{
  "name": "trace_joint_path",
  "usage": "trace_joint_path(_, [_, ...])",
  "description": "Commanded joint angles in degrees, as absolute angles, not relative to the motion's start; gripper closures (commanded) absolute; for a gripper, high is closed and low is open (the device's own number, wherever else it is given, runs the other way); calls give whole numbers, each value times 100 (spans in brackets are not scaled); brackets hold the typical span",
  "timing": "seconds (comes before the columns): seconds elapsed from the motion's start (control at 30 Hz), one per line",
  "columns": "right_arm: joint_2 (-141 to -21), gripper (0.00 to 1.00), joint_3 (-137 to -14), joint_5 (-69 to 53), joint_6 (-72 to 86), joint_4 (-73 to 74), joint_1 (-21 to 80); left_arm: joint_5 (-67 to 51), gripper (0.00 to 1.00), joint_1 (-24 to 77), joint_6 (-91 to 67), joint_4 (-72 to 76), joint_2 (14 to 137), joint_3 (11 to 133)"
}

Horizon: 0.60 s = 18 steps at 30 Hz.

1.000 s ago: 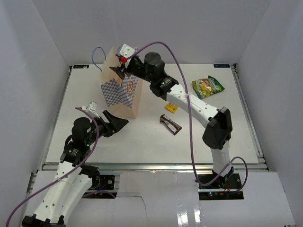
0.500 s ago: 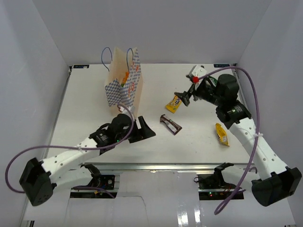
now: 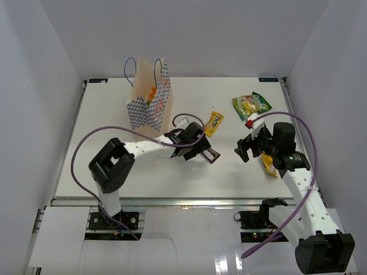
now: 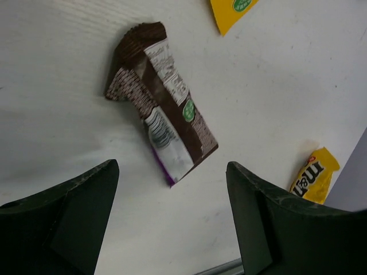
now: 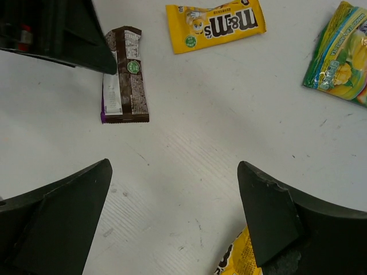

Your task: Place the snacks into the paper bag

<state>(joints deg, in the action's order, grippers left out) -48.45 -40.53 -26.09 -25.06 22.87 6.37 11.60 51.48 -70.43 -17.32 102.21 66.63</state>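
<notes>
The left gripper lowers to the dark brown bar next, near its green dot.
The dark brown bar lies flat mid-table. It also shows in the left wrist view and the right wrist view. My left gripper is open and empty, just left of the bar, with the bar just ahead of its open jaws. My right gripper is open and empty. A yellow candy pack lies behind the bar. A second yellow pack lies by the right arm. The green-yellow pouch lies at the back right. The paper bag stands upright at the back left.
White walls close in the table on three sides. The left arm stretches across the front of the bag. In the right wrist view the left gripper's dark finger sits at the top left next to the bar.
My left gripper has swung right, away from the bag's front, to the brown bar. My right gripper has drawn back from the paper bag to the right side of the table.
</notes>
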Motion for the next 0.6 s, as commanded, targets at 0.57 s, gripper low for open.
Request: trace_joint_path(0.57, [-4667,5,-4166,-2689,-2136,2276,606,1599,39,5133,-8332,-5010,12621,9010])
